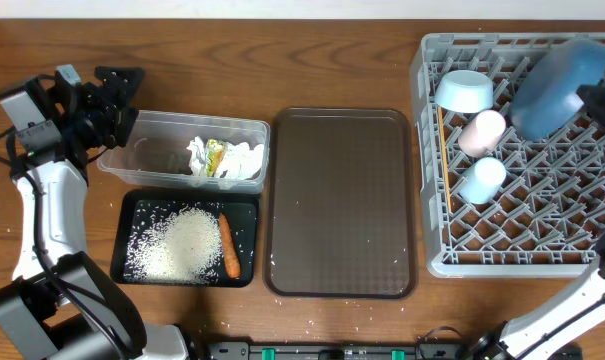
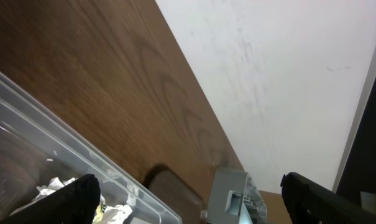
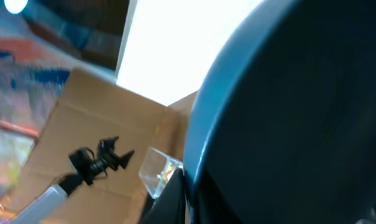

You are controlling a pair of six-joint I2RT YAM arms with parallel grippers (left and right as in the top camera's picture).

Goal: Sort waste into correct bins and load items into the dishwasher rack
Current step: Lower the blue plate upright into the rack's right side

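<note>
I will shift my right gripper slightly to the right in the overhead view, then open, since the blue plate already leans over free tines of the rack beside the pink cup.
The grey dishwasher rack (image 1: 542, 255) stands at the right. In it lie the white bowl (image 1: 463, 91), the pink cup (image 1: 482, 132), the light blue cup (image 1: 480, 180) and chopsticks (image 1: 444, 160). My right gripper (image 1: 594, 103) is shut on the blue plate (image 1: 556, 86), held tilted over the rack's back; the plate fills the right half of the right wrist view (image 3: 299, 118). The clear tub (image 1: 152, 150) holds white tissues (image 1: 237, 160) and the green-yellow wrapper (image 1: 215, 156). The black tray (image 1: 244, 212) holds rice (image 1: 182, 243) and the carrot (image 1: 228, 245). My left gripper (image 1: 120, 100) is open and empty above the tub's left end.
A large brown serving tray (image 1: 340, 200) lies between the bins and the rack. A few rice grains lie loose on the wood near the table's front edge. The left wrist view shows the tub rim (image 2: 63, 146), wood table and a white wall.
</note>
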